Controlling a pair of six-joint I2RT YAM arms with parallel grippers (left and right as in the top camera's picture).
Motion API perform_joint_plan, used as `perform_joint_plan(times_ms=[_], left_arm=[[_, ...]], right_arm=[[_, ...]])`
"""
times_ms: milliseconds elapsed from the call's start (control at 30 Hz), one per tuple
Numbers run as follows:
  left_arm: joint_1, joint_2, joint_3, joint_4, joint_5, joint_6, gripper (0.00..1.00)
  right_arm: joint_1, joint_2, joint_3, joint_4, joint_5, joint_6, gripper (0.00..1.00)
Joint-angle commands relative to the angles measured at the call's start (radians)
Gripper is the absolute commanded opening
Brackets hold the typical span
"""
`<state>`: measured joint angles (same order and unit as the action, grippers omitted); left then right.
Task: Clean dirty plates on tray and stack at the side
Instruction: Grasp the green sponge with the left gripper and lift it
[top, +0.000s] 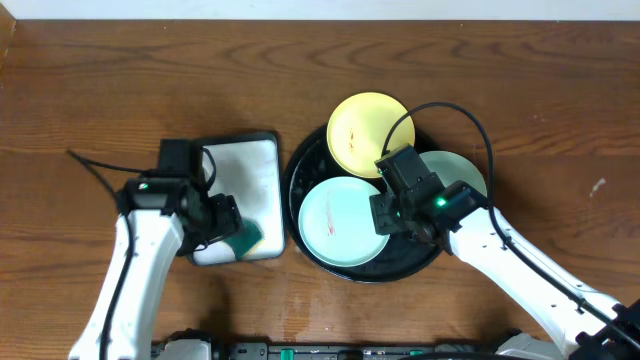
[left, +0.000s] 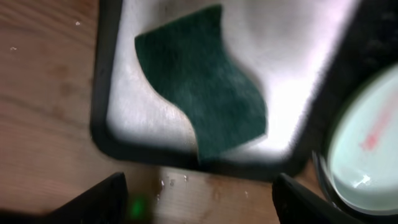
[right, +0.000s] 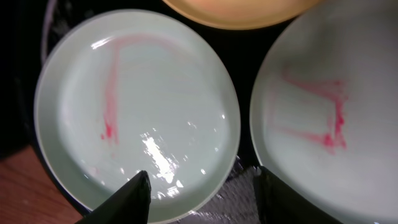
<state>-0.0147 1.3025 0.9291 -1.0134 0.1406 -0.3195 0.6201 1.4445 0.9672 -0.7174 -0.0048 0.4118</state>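
Observation:
Next, my right gripper sinks down, open fingers astride the front mint plate's rim by the other mint plate, because the gap there leaves a finger room.
The black tray (top: 305, 170) holds three plates. The pale yellow plate (top: 365, 132) lies at the back. One mint plate (top: 335, 225) lies front left, and the other mint plate (top: 462, 172) at the right is partly hidden by my right arm. In the right wrist view both mint plates (right: 137, 106) (right: 329, 106) carry red smears and the yellow plate (right: 242, 12) shows at the top. My right gripper (right: 202, 199) (top: 388, 215) is open and empty, its fingers over the gap between the mint plates. My left gripper (left: 199, 208) (top: 226, 224) is open and empty, just short of a green sponge (left: 202, 99) (top: 247, 238).
The sponge lies on a white rectangular tray with a black rim (top: 250, 160) (left: 149, 124), left of the black tray. The black tray's edge (left: 367, 56) and a smeared mint plate (left: 367, 143) show at the right of the left wrist view. Brown wood tabletop (top: 100, 80) surrounds both trays.

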Motion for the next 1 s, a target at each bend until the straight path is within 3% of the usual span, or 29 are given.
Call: perform_joint_plan(times_ms=[0, 67, 167, 367, 400, 467, 633, 967], left_arm=[[0.002, 0.084, -0.034, 0.062, -0.026, -0.069, 0.72], [0.002, 0.142, -0.035, 0.114, -0.026, -0.111, 0.66], [0.002, 0.232, -0.035, 0.159, -0.016, -0.205, 0.64], [0.002, 0.387, -0.035, 0.230, 0.050, -0.217, 0.49], [0.002, 0.412, -0.035, 0.249, 0.050, -0.216, 0.41], [0.002, 0.437, -0.035, 0.265, 0.051, -0.214, 0.08], [0.002, 0.412, -0.002, 0.238, 0.053, -0.166, 0.07], [0.002, 0.189, 0.094, 0.132, 0.053, 0.051, 0.08]], right_arm=[[-0.002, 0.000, 0.005, -0.013, -0.004, -0.024, 0.52], [-0.002, 0.000, 0.005, -0.015, -0.004, -0.024, 0.52], [-0.003, 0.000, 0.005, -0.015, -0.005, -0.024, 0.52], [-0.003, 0.000, 0.005, -0.016, -0.008, -0.015, 0.52], [-0.003, 0.000, 0.005, -0.016, -0.008, -0.015, 0.52], [-0.003, 0.000, 0.005, -0.017, -0.008, -0.015, 0.52], [-0.003, 0.000, 0.005, -0.027, -0.008, -0.015, 0.52], [-0.003, 0.001, 0.004, -0.035, 0.002, 0.026, 0.53]])
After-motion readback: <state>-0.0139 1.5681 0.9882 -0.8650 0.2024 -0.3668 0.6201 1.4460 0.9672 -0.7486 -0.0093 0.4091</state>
